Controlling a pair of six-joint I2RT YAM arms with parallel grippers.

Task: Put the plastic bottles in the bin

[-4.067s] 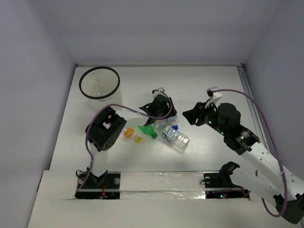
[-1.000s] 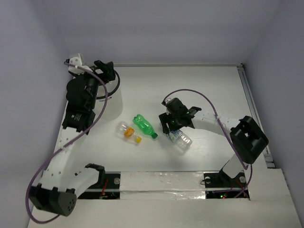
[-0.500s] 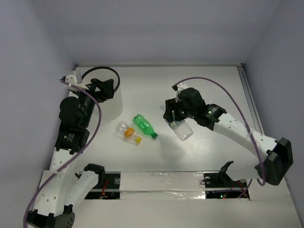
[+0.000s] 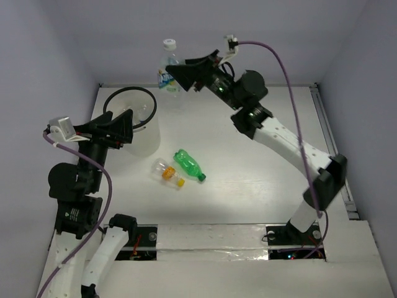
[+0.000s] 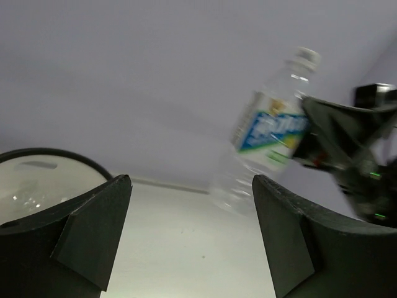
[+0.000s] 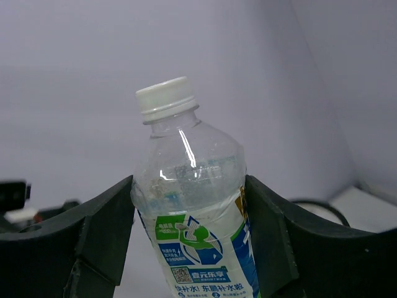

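Note:
The bottle goes across and down in my right gripper next for release over the bin (image 4: 151, 107). The bin's opening lies below and to the left in the top view.
My right gripper (image 4: 178, 77) is shut on a clear bottle (image 4: 167, 67) with a blue-white label and a white cap. It holds the bottle upright, high in the air, just right of and behind the bin (image 4: 151, 107). In the right wrist view the bottle (image 6: 192, 211) sits between the gripper's (image 6: 189, 186) jaws. My left gripper (image 4: 122, 126) is open and empty at the bin's near side. Its wrist view shows the gripper (image 5: 192, 236), the held bottle (image 5: 273, 130) and the bin's rim (image 5: 56, 152). A green bottle (image 4: 188, 165) and a tiny orange-labelled bottle (image 4: 169, 172) lie on the table.
Something clear glints inside the bin (image 5: 25, 195). The white table (image 4: 260, 180) is walled at the back and sides. The right arm (image 4: 279, 139) stretches diagonally over the table's right half. The left arm (image 4: 74, 186) stands at the near left.
My right gripper has lifted the labelled bottle off the table and carried it up and left to beside the bin. My left gripper has drawn back from over the bin toward the near left.

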